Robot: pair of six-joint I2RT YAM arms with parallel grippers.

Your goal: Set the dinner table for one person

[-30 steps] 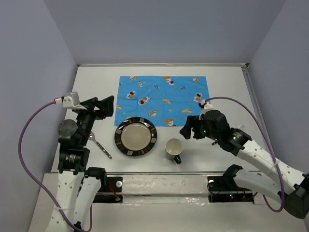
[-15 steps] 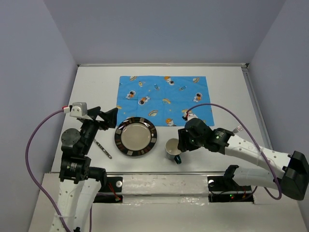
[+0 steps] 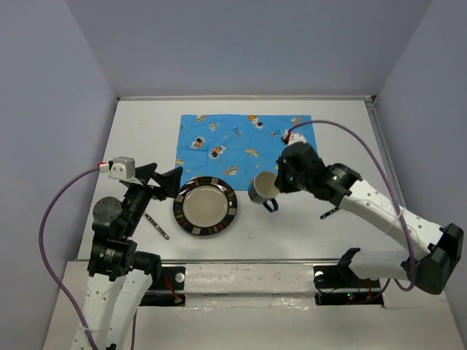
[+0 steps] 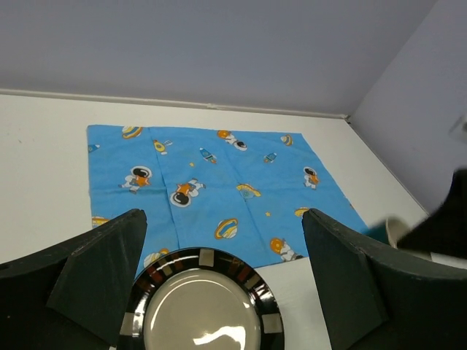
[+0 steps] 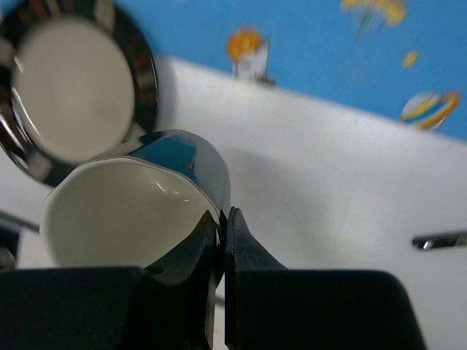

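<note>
The mug [image 3: 263,188] goes to the mat's empty far corner next, lowered and released there by my right gripper. That corner is outward of the gripper, to the right in the top view.
My right gripper [image 3: 273,182] is shut on the rim of a dark blue mug [image 3: 263,188] with a cream inside, one finger inside and one outside. The mug [image 5: 139,204] hangs tilted above the white dinner table [image 3: 146,124], right of the plate, at the blue cartoon mat's front edge. The right wrist view shows the right gripper [image 5: 222,219] pinching the mug's wall. A cream plate with a dark checked rim [image 3: 205,206] lies on the table just in front of the mat. My left gripper [image 3: 171,184] stands open at the plate's left edge, with nothing between its fingers. The left gripper [image 4: 224,219] looks over the plate [image 4: 201,310].
A metal utensil [image 3: 155,225] lies left of the plate, near the left arm. Another utensil [image 3: 328,213] shows partly under the right arm, and in the right wrist view as a dark handle [image 5: 438,240]. The mat [image 4: 211,175] fills the table's far middle.
The right gripper came down to the mug, shut on its rim and carried it up and back toward the mat. The left gripper edged closer to the plate and stayed open.
</note>
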